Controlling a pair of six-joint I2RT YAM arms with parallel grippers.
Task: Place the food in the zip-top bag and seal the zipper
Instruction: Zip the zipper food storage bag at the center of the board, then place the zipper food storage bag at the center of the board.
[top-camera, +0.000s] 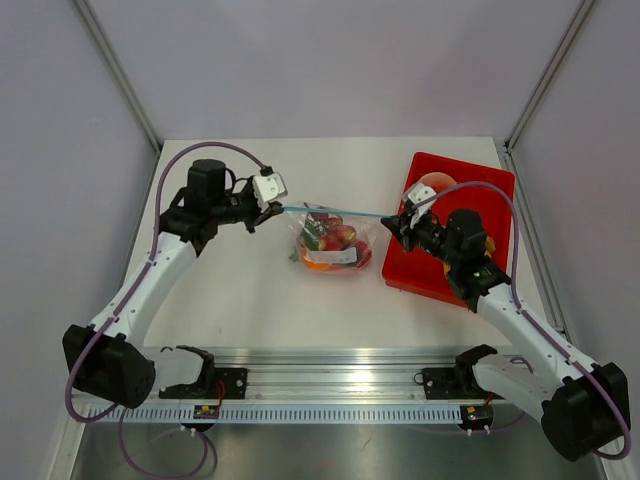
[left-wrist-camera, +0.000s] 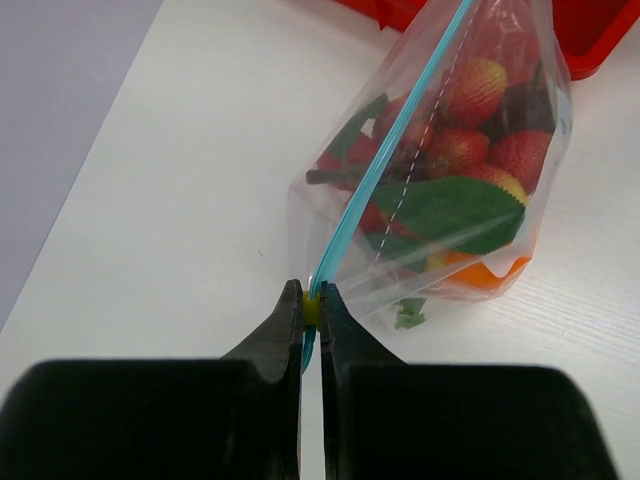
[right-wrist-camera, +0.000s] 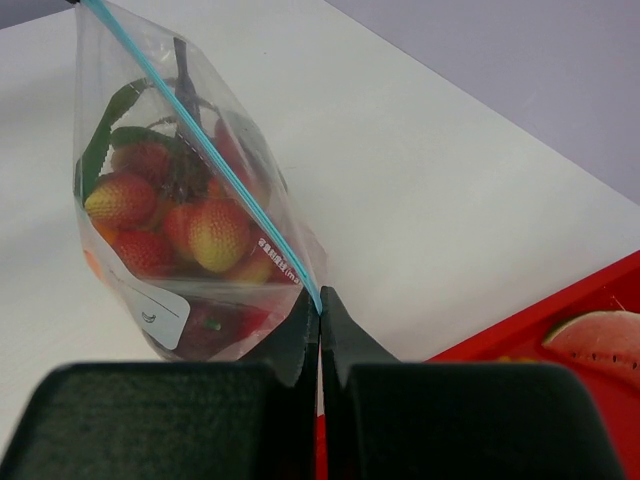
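The left gripper carries the filled bag outward and to the left in the top view, over empty table (top-camera: 244, 252) next, since the yellow slider sits at the zipper's end.
The clear zip-top bag (top-camera: 332, 243) hangs in the middle of the table, held taut between both grippers. It holds the food (left-wrist-camera: 470, 150): red lychees, green leaves and an orange piece. The light blue zipper (top-camera: 330, 210) runs straight along the bag's mouth. My left gripper (top-camera: 272, 208) is shut on the zipper's left end, on a small yellow slider (left-wrist-camera: 311, 310). My right gripper (top-camera: 388, 220) is shut on the zipper's right end (right-wrist-camera: 318, 302). The food also shows through the plastic in the right wrist view (right-wrist-camera: 190, 225).
A red rectangular tray (top-camera: 470, 190) lies at the right under the right arm, with a watermelon slice (right-wrist-camera: 600, 335) and other toy pieces in it. The bag's bottom rests on the white table (top-camera: 230, 280). Metal frame posts stand at the back corners.
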